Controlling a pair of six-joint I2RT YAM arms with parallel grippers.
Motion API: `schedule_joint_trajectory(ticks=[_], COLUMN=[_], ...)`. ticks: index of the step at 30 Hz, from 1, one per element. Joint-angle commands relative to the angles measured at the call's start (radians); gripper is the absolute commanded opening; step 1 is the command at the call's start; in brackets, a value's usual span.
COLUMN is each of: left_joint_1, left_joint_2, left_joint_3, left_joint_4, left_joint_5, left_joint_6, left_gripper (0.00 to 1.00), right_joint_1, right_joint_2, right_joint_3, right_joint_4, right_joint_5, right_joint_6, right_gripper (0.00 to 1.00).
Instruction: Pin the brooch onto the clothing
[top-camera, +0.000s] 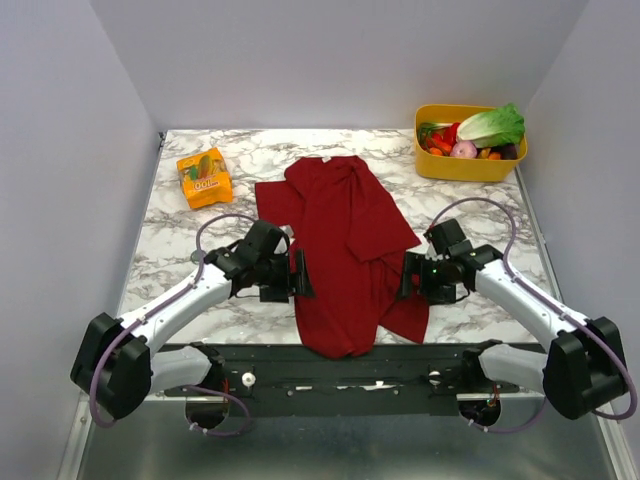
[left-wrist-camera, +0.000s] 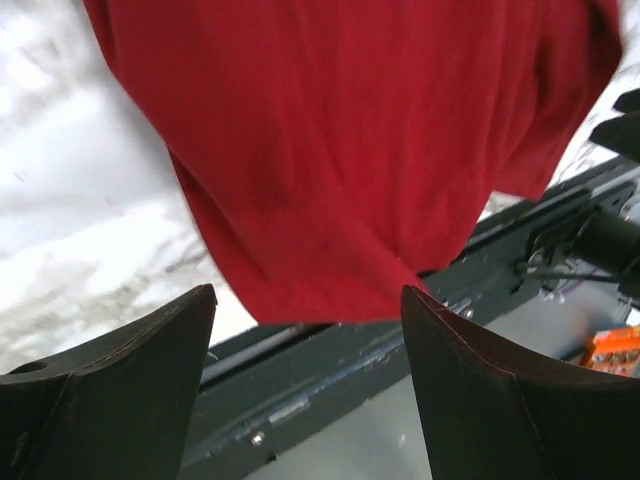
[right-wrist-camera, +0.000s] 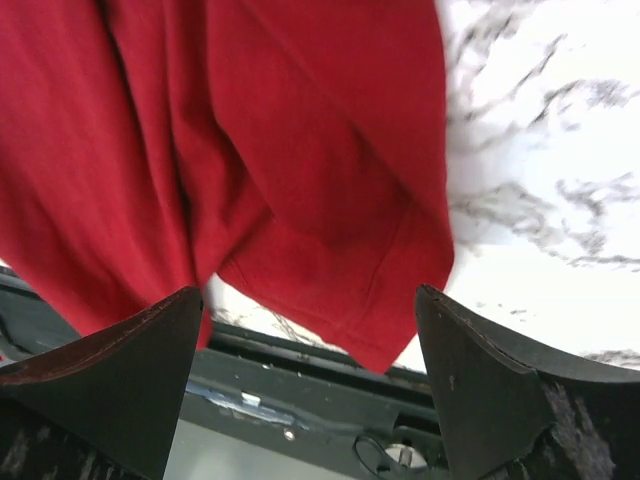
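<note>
The shirt's near flap shows between my open fingers, so my right gripper will go down onto it, shifting a little toward the middle of the shirt.
The dark red T-shirt (top-camera: 345, 250) lies crumpled and folded lengthwise in the middle of the marble table, its hem over the near edge. It fills the top of the left wrist view (left-wrist-camera: 360, 150) and the right wrist view (right-wrist-camera: 250, 160). My left gripper (top-camera: 300, 275) is open and empty at the shirt's left edge. My right gripper (top-camera: 408, 277) is open and empty at the shirt's right edge, by a sleeve. The brooch is partly visible beside my left arm, on the left of the table.
An orange food bag (top-camera: 204, 178) lies at the back left. A yellow bin (top-camera: 468, 160) of toy vegetables stands at the back right. The dark metal base rail (top-camera: 340, 370) runs along the near edge.
</note>
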Motion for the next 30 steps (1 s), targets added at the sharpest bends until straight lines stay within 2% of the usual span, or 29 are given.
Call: schedule_joint_trajectory(ticks=[1,5,7,9,11,12,13,15,19,25,30], left_joint_1=[-0.055,-0.081,-0.094,-0.107,-0.115,-0.129,-0.137,-0.169,-0.238,-0.292,-0.337], left_joint_2=[-0.013,0.005,0.007,0.011,0.017,0.021,0.025,0.047,0.080,0.105,0.171], left_joint_3=[-0.096,-0.133,-0.142,-0.144,-0.148,-0.150,-0.156,-0.162,-0.179,-0.196,-0.197], left_joint_4=[-0.006,-0.004,-0.004,-0.003,0.005,0.026,0.040,0.082,0.126,0.159,0.229], left_joint_5=[0.018,0.030,0.033,0.034,0.047,0.048,0.050,0.057,0.045,0.034,0.027], left_joint_6=[-0.105,-0.108,-0.109,-0.108,-0.118,-0.123,-0.132,-0.161,-0.204,-0.244,-0.262], left_gripper=[0.82,0.80,0.80,0.80,0.80,0.80,0.80,0.80,0.80,0.80,0.80], right_joint_1=[0.082,0.190,0.228,0.271,0.282,0.282,0.282,0.282,0.282,0.282,0.282], right_joint_2=[0.056,0.177,0.260,0.314,0.383,0.398,0.411,0.422,0.374,0.357,0.365], right_joint_3=[0.000,0.035,0.067,0.095,0.109,0.112,0.123,0.166,0.277,0.425,0.451], right_joint_4=[-0.074,-0.112,-0.135,-0.155,-0.154,-0.145,-0.136,-0.137,-0.163,-0.178,-0.175], right_joint_5=[0.063,0.097,0.114,0.133,0.094,0.082,0.074,0.077,0.131,0.188,0.169], right_joint_6=[0.050,0.035,0.021,-0.005,-0.042,-0.048,-0.057,-0.070,-0.074,-0.080,-0.084], right_gripper=[0.93,0.86,0.77,0.75,0.64,0.38,0.23,0.10,0.01,0.01,0.01])
